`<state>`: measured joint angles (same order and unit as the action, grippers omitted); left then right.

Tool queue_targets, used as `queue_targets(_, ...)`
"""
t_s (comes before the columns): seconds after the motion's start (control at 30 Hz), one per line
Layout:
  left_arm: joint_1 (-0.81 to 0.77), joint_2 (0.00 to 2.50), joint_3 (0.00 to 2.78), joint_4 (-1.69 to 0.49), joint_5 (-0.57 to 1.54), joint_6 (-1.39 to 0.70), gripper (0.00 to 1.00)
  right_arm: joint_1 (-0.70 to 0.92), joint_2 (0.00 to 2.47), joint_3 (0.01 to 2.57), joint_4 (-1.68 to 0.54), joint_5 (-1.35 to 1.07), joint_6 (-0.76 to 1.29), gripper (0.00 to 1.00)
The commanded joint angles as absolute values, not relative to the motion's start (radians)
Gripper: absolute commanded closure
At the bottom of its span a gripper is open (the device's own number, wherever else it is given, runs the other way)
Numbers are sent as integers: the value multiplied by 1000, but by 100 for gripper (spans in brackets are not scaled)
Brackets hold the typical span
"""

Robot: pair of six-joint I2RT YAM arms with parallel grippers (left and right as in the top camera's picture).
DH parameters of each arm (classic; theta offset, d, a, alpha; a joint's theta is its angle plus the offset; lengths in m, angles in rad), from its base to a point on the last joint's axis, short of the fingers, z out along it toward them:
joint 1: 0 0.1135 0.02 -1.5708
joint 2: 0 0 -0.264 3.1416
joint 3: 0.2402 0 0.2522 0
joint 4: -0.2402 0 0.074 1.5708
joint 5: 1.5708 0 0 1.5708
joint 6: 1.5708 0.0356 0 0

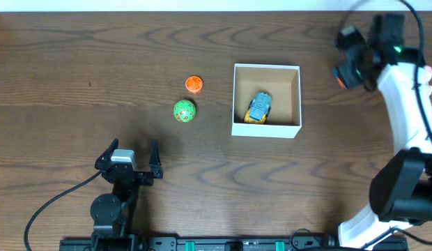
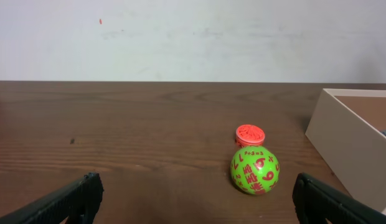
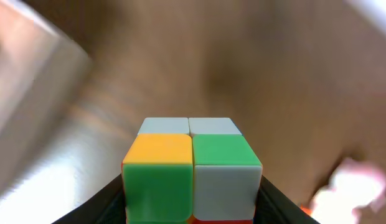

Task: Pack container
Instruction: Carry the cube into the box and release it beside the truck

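I will next swing my right gripper left in the overhead view, over the container's empty bottom beyond the toy car [image 1: 258, 107].
The container [image 1: 266, 130], a square white-walled box with a brown inside, stands right of centre and holds a blue and yellow toy car [image 1: 258, 107]. A green ball with red numbers [image 1: 184, 111] and a small orange round toy [image 1: 194, 84] lie to its left. My left gripper [image 1: 129, 157] is open and empty near the front edge. In the left wrist view its jaws [image 2: 196, 202] sit in front of the ball [image 2: 255, 170], the orange toy [image 2: 250, 134] and the container wall [image 2: 345, 146]. My right gripper [image 1: 348, 64] is raised at the far right, shut on a multicoloured puzzle cube [image 3: 192, 168].
The right arm's white links [image 1: 411, 104] run along the table's right side. The background of the right wrist view is blurred. Bare wooden table lies between my left gripper and the ball.
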<state>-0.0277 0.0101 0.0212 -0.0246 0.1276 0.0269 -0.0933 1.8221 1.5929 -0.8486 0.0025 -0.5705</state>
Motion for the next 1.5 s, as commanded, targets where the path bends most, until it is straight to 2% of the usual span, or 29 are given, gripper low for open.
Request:
queue_targets(0.0, -22, 4, 4, -59, 142, 33, 2, 54, 1769, 1723, -870, -4, -547, 53)
queue_targets(0.13, -22, 4, 4, -59, 142, 33, 2, 181, 1769, 1752, -857, -4, -547, 46)
queue_targets(0.37, -22, 4, 4, -59, 142, 33, 2, 310, 1773, 1734, -849, -4, -548, 46)
queue_targets(0.63, -22, 4, 4, -59, 142, 33, 2, 315, 1796, 1669, -820, -8, -547, 44)
queue_targets(1.03, -22, 4, 4, -59, 142, 33, 2, 314, 1869, 1621, -813, -3, -547, 34)
queue_targets(1.1, -22, 4, 4, -59, 142, 33, 2, 313, 1869, 1621, -798, 9, -547, 30)
queue_targets(1.23, -22, 4, 4, -59, 142, 33, 2, 313, 1862, 1623, -735, 155, -533, 22)
queue_targets(1.37, -22, 4, 4, -59, 142, 33, 2, 305, 1839, 1642, -657, 427, -404, 1)
queue_targets(1.47, -22, 4, 4, -59, 142, 33, 2, 266, 1810, 1667, -643, 621, -289, 1)
